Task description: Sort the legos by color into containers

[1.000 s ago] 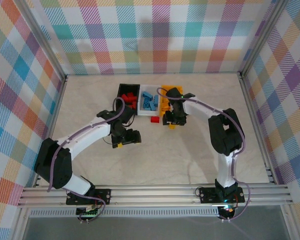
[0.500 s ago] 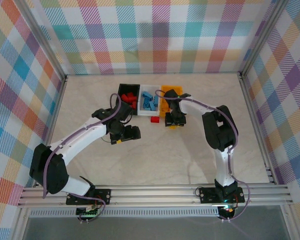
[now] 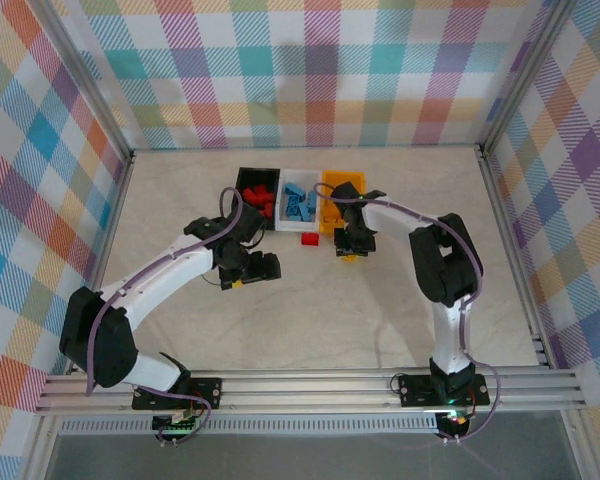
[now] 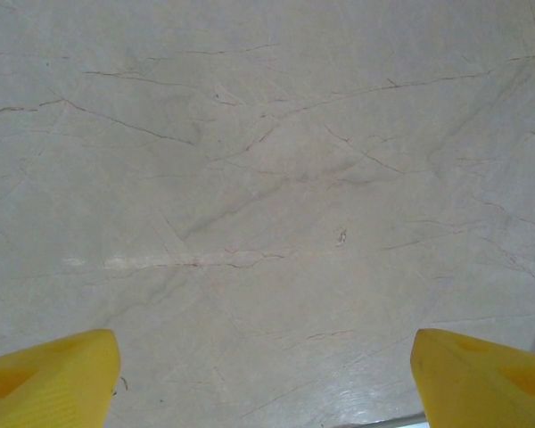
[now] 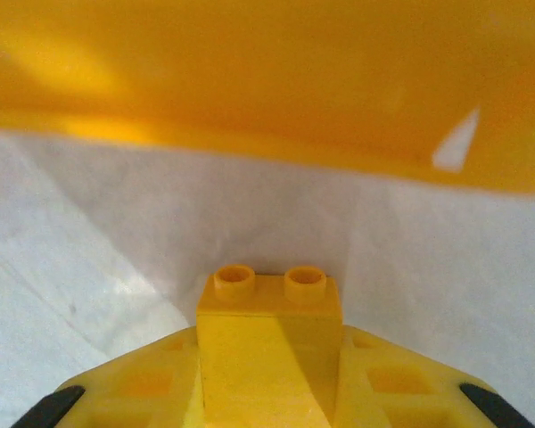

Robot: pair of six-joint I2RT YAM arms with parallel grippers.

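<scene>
The yellow-orange bin [image 5: 267, 80] stands outward of my right gripper. My right gripper will move up over the bin's near side and outward above the bin, and release the yellow lego [image 5: 269, 334] where colors match.
Three bins stand in a row at the back: the black bin [image 3: 244, 181] with red legos, the white bin [image 3: 292, 176] with blue legos, and the yellow-orange bin [image 3: 329, 203]. A red lego [image 3: 309, 238] lies on the table in front of the white bin. My right gripper [image 3: 350, 247] [image 5: 269, 397] is shut on a yellow lego [image 5: 269, 334], studs pointing forward, just in front of the yellow-orange bin's wall [image 5: 267, 80]. My left gripper [image 3: 245, 278] [image 4: 266, 383] is open over bare table, its yellow fingertips [image 4: 49, 379] wide apart.
The marble-patterned table [image 3: 310, 320] has open room in front of the bins and to both sides. Checkered walls with metal frame rails [image 3: 510, 230] close in the workspace. The right arm's cable loops over the yellow-orange bin.
The left gripper shifted slightly up and left, then held still. The right gripper, holding the yellow lego, edged a little to the right beside the yellow-orange bin.
</scene>
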